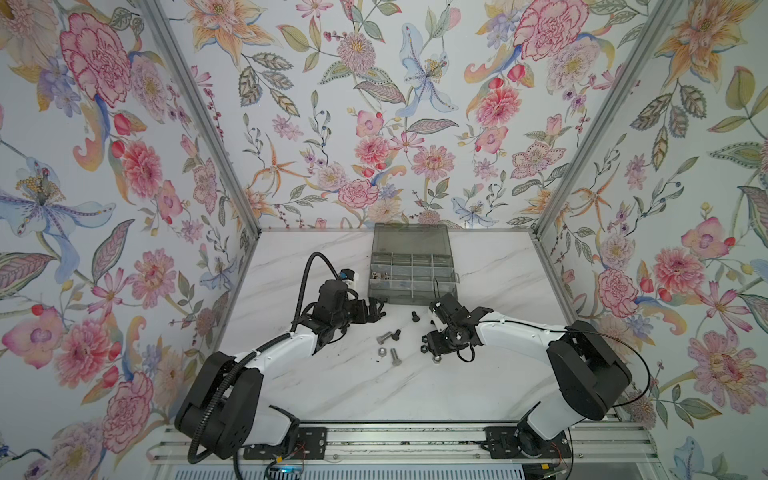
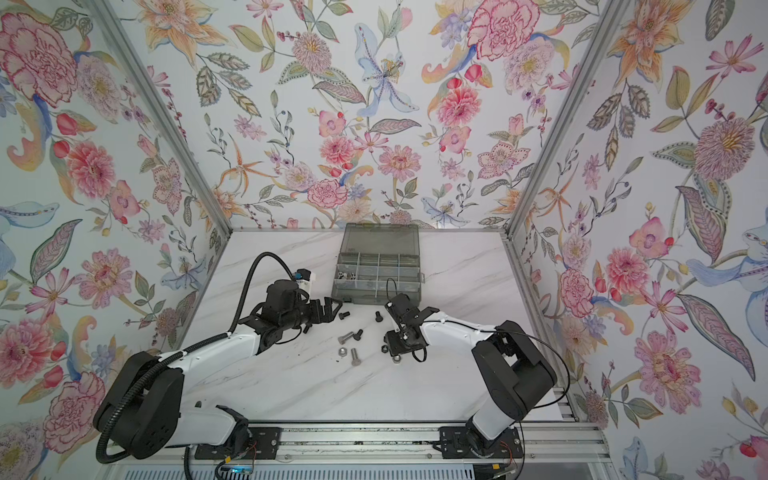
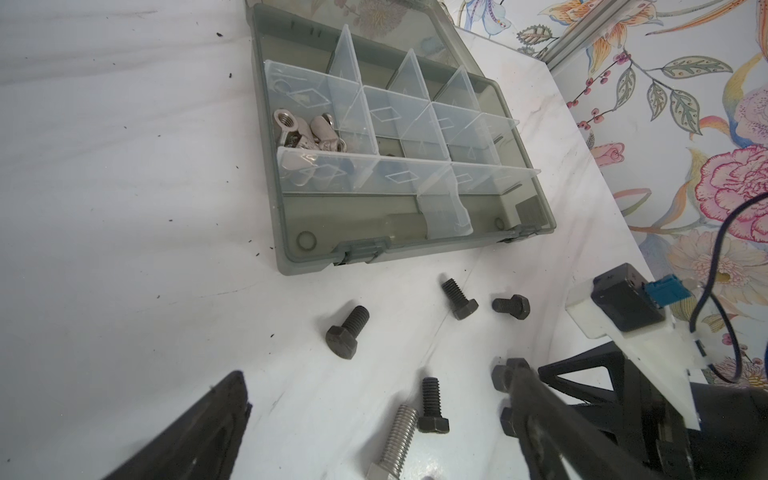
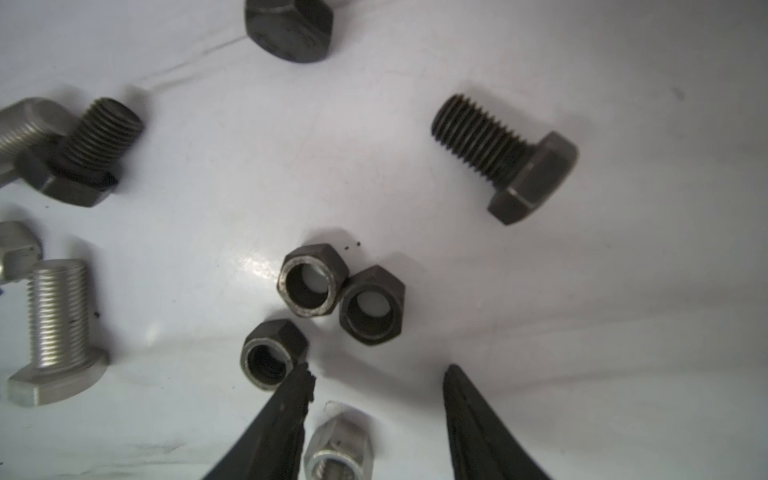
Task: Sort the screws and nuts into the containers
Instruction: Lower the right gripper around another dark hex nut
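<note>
The black nut farthest from the silver screws lies outward of the right gripper's fingertips, centered on their gap, so the gripper will next move outward to close on that nut.
Several screws and nuts lie loose on the marble table in front of the organizer box. My right gripper hangs open over a silver nut that lies between its fingers, nearer one finger and gripped by neither. Three black nuts sit just past the fingertips, and a black screw lies further off. My left gripper is wide open and empty above a black screw and a silver screw. One cell of the containers holds silver nuts.
The box lid stands open against the back wall. More black screws lie between the box and my left gripper. A silver nut and a silver screw lie mid-table. Flowered walls enclose three sides.
</note>
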Action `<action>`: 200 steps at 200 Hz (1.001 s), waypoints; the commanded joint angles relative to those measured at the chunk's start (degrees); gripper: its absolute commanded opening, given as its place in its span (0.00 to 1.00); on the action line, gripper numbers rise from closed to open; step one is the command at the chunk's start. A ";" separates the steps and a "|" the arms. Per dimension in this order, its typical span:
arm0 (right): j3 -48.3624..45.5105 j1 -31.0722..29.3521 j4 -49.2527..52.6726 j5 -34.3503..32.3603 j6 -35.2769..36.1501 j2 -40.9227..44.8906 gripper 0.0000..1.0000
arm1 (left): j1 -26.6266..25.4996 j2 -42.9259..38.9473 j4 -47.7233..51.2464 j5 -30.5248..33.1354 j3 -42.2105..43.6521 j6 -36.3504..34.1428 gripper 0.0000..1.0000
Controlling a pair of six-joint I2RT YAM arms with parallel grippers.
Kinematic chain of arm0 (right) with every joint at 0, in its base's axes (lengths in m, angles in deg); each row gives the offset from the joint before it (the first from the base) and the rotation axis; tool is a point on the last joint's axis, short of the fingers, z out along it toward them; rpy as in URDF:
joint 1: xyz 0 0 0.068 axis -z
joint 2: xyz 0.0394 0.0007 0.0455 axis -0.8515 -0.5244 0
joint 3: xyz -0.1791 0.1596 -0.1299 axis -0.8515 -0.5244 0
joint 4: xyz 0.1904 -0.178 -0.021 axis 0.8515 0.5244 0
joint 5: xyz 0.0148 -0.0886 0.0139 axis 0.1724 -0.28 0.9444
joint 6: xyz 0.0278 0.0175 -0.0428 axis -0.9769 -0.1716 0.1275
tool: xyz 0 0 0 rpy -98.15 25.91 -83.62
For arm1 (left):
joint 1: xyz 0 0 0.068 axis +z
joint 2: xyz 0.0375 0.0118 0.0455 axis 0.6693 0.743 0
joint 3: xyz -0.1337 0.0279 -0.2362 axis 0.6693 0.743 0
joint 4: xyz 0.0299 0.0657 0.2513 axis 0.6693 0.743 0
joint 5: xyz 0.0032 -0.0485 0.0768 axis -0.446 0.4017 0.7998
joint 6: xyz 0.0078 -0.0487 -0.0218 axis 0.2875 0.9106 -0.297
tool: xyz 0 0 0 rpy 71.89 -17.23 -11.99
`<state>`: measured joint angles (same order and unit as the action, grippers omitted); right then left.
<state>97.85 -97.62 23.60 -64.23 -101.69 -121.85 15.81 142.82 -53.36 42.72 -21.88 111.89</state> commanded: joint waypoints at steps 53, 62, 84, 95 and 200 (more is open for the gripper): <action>3.92 -0.12 0.21 -2.17 0.82 -4.81 0.54 | 0.62 0.87 0.93 0.53 -1.08 -0.36 0.99; 4.21 -0.13 0.25 -2.30 0.93 -5.33 0.54 | 0.62 0.96 1.10 0.58 -1.13 -0.44 0.99; 4.56 -0.13 0.16 -2.02 1.04 -6.11 0.54 | 0.60 0.96 1.28 0.83 -1.21 -0.50 1.00; 4.65 -0.08 0.12 -2.11 1.13 -6.32 0.53 | 0.61 0.96 1.24 0.91 -1.18 -0.52 0.99; 4.02 -0.11 0.22 -2.21 1.06 -7.12 0.32 | 0.60 0.88 1.32 0.94 -1.09 -0.61 0.99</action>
<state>102.33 -97.62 22.62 -66.28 -100.58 -126.73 15.81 143.61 -52.92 42.76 -21.90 111.84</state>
